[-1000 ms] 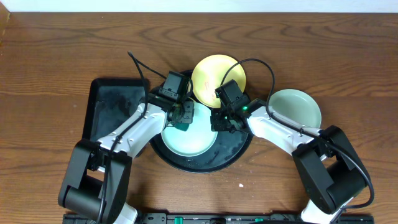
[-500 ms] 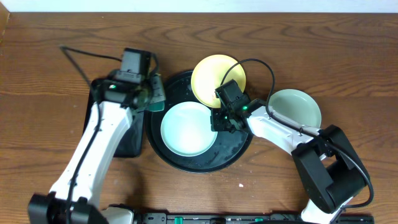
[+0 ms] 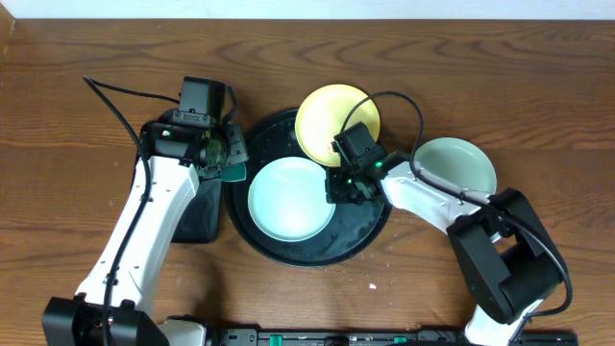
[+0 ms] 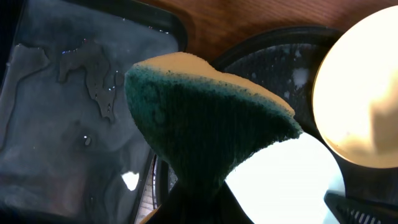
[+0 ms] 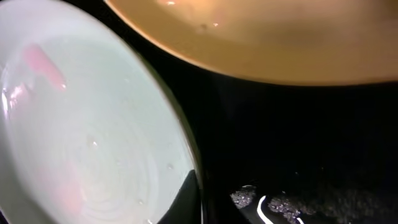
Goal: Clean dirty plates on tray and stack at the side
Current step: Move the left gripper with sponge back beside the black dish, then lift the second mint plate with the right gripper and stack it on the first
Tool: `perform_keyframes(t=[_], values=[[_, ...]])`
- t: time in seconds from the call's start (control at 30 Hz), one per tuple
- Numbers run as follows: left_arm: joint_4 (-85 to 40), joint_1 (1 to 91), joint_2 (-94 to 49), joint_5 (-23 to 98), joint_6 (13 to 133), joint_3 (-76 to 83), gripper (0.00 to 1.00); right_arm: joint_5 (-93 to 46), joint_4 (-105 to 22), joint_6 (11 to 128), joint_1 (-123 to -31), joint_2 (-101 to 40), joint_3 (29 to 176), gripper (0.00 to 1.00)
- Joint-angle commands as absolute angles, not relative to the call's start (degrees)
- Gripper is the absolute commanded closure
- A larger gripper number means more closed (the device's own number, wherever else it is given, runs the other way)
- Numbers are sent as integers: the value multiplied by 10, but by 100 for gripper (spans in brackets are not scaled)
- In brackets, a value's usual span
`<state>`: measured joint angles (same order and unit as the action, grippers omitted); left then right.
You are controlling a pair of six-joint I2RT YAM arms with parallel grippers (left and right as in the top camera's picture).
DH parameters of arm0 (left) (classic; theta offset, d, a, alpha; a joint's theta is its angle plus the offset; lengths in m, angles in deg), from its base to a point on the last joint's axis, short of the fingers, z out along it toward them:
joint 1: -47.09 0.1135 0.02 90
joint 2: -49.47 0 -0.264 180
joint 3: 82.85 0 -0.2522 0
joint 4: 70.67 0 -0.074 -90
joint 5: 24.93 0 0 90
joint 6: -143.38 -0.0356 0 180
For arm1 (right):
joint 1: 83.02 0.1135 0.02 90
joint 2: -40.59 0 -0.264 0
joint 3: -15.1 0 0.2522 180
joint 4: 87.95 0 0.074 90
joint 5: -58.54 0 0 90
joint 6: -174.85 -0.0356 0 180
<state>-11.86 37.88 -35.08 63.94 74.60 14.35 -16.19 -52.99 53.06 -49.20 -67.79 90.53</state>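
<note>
My right gripper rises next, shifts to the right in the overhead view and lowers to release over the first mint plate, since it sits outside the tray.
A pale mint plate lies in the round black tray. My right gripper is shut on this plate's right rim; in the right wrist view one finger lies over the rim of the plate. A pale yellow plate leans on the tray's far rim. A second mint plate sits on the table to the right of the tray. My left gripper is shut on a green and yellow sponge, held above the gap between the two trays.
A black rectangular tray with a wet floor lies left of the round tray. The rest is bare wooden table. A small white crumb lies near the front edge.
My left gripper has lifted the sponge off the mint plate in the tray and swung left to the rectangular tray's edge. The right arm has not moved.
</note>
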Motion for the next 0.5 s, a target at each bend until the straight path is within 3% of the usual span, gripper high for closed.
perform_keyframes(t=[0.0, 0.2, 0.47], values=[[-117, 381, -355, 647, 751, 143, 93, -130, -531, 559, -492, -678, 918, 99], [-117, 381, -355, 647, 751, 143, 93, -176, -451, 621, -490, -611, 947, 99], [-117, 381, -355, 647, 751, 143, 93, -410, -397, 692, -444, -489, 950, 99]])
